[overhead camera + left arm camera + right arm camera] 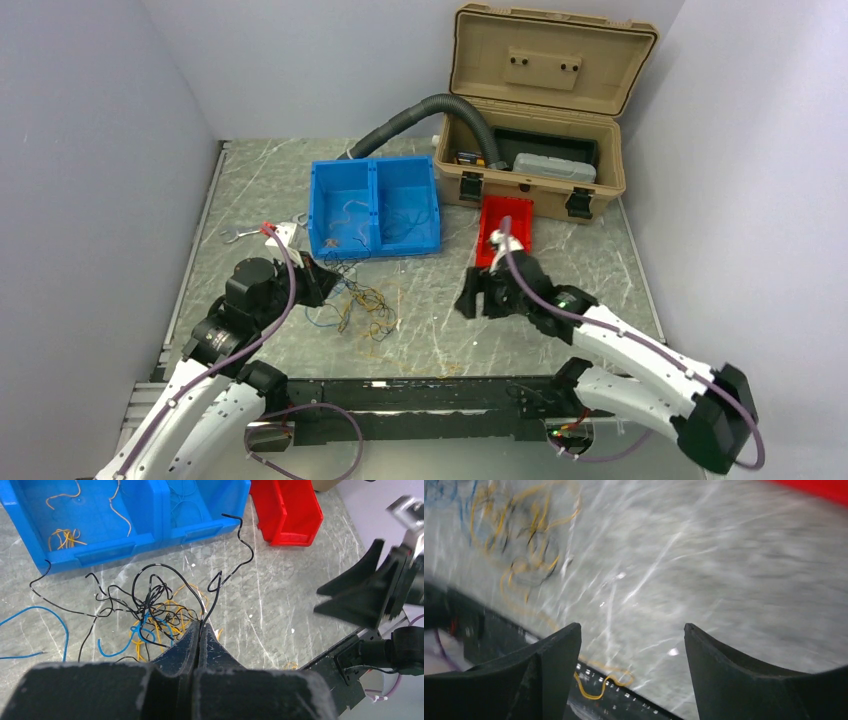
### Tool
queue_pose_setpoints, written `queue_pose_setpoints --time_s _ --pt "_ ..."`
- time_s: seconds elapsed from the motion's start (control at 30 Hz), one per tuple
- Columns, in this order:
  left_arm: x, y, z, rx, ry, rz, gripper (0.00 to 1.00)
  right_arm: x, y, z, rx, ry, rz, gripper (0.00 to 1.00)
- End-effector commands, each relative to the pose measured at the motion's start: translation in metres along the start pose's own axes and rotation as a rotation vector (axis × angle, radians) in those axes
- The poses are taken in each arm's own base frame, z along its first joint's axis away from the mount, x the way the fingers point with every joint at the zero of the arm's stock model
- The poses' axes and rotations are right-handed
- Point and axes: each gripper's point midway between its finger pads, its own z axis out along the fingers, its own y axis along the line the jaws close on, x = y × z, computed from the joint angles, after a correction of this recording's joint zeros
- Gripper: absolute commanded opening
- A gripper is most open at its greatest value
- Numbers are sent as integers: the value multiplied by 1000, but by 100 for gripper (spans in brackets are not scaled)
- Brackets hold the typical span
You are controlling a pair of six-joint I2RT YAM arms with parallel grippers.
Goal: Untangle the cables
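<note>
The right gripper crosses toward the tangle (358,303) next and goes down onto the black wire there, because the left gripper holds one black cable.
The cables lie as a tangle (358,303) of thin black, yellow and blue wires on the grey table, just in front of the blue bin (375,243). In the left wrist view the tangle (150,605) sits ahead of my left gripper (201,626). That gripper (330,283) is shut on one black cable, which runs up and away toward the red bin (287,515). My right gripper (470,300) hangs open and empty to the right of the tangle. In the right wrist view it (631,630) is over bare table, with a loose yellow cable (596,692) at the table's near edge.
Loose yellow wires (65,537) lie in the blue bin's left compartment. The red bin (505,230) stands in front of an open tan case (540,100) with a grey hose (420,115). A wrench (240,235) lies at the left. A black rail (420,395) runs along the near edge.
</note>
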Motion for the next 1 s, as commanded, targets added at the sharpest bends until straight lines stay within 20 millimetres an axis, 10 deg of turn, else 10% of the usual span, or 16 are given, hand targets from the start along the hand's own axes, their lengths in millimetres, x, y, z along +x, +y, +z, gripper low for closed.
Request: queue_pose_setpoints --time_s 0.0,0.53,0.73,0.97 --pt "-22 -9 -7 19 -61 13 0 13 73 11 -174 24 -201 77" --pt "-15 14 -10 -106 -50 -12 0 16 196 125 -186 -131 -441 62" --pt "-14 14 -7 -106 -54 -26 0 8 195 150 -108 -173 -470 59" --pt "-18 14 -7 -110 -77 -56 0 23 148 182 145 -131 -425 54"
